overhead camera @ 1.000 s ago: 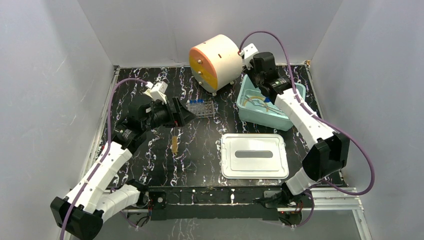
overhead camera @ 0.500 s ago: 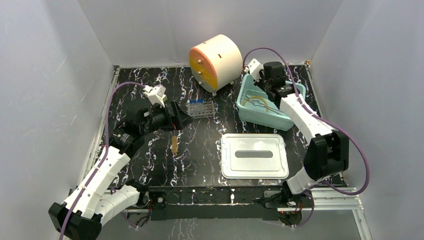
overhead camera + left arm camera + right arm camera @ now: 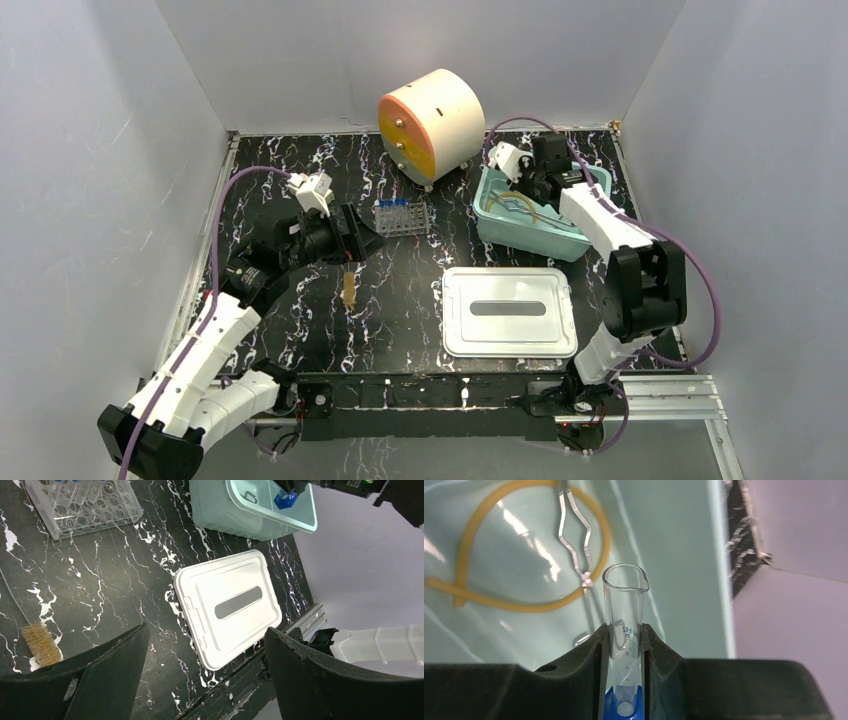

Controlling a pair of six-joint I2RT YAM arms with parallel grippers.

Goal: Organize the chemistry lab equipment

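The graduated cylinder (image 3: 625, 605) is still hanging above the tub's bottom. I will next move my right gripper down to that bottom (image 3: 598, 591) beside the metal tongs and let go of the cylinder.
My right gripper (image 3: 624, 645) is shut on a clear graduated cylinder (image 3: 625, 605) with a blue base, held over the teal tub (image 3: 525, 240). On the tub floor lie a tan rubber-tubing coil (image 3: 514, 606) and a pair of metal tongs (image 3: 585, 579). My left gripper (image 3: 206, 630) hangs open and empty above the table, just above a short wire-handled brush (image 3: 348, 288) that also shows in the left wrist view (image 3: 41, 642). The clear tube rack (image 3: 402, 216) with blue-capped tubes stands just right of the left gripper (image 3: 366, 240).
The round cream-and-orange drawer cabinet (image 3: 430, 122) stands at the back, left of the tub. The white lid (image 3: 508, 310) lies flat in front of the tub, near the table's front edge. Grey walls close in both sides.
My right arm has swung from beside the cabinet to over the tub, carrying the cylinder lower. The left gripper has shifted slightly and stays open.
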